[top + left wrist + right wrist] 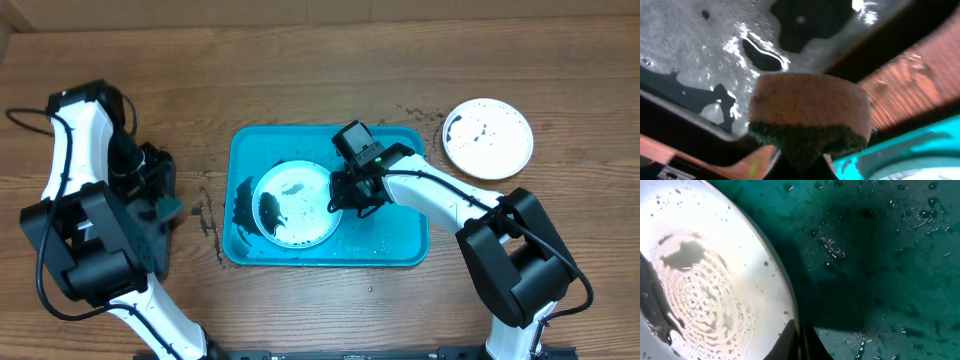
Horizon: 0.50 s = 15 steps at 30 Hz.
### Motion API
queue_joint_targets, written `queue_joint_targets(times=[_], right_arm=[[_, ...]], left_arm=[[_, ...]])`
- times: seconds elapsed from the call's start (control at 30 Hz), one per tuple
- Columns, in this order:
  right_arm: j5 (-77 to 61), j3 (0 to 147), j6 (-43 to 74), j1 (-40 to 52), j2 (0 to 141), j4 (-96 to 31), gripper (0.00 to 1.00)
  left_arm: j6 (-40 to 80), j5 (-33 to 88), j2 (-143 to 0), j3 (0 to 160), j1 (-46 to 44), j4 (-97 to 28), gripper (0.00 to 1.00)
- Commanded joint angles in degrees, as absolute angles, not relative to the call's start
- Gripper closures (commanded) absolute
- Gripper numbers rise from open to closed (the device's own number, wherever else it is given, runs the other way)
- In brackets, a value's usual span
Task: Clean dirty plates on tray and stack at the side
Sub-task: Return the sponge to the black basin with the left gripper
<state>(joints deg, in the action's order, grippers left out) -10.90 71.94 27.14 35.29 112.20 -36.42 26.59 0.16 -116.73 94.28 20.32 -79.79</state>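
Note:
The left gripper moves away from the turquoise tray and down over the soapy water next, since the sponge (810, 115) hangs at the black tray's edge.
A white plate (295, 203) smeared with black lies tilted in the turquoise tray (400, 240). My right gripper (340, 195) is shut on its right rim. In the right wrist view the fingers (802, 340) pinch the plate's edge (705, 270) over the wet tray floor (880, 255). A second white plate (487, 138) with black specks lies on the table at the right. My left gripper (165, 207), left of the tray, is shut on a sponge (810, 115) with a green scouring side. The yellow-green plate is out of view.
In the left wrist view a black tray (700, 50) with soapy water lies behind the sponge, and the turquoise tray's corner (900, 145) shows at lower right. Dark wet splashes mark the wooden table left of the turquoise tray and near its far right corner.

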Motion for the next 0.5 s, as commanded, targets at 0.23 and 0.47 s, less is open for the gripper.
queue_joint_targets(times=[0.23,0.47], right_arm=[[-10.1,72.4,27.0,35.1,111.6,-36.1,0.96],[-10.1,72.4,27.0,35.1,111.6,-36.1,0.96]], left_arm=[[25.8,-2.2,-115.8,92.3,30.1,-74.5,0.96],[25.8,-1.9,-115.8,92.0,32.4,-73.1,0.55]])
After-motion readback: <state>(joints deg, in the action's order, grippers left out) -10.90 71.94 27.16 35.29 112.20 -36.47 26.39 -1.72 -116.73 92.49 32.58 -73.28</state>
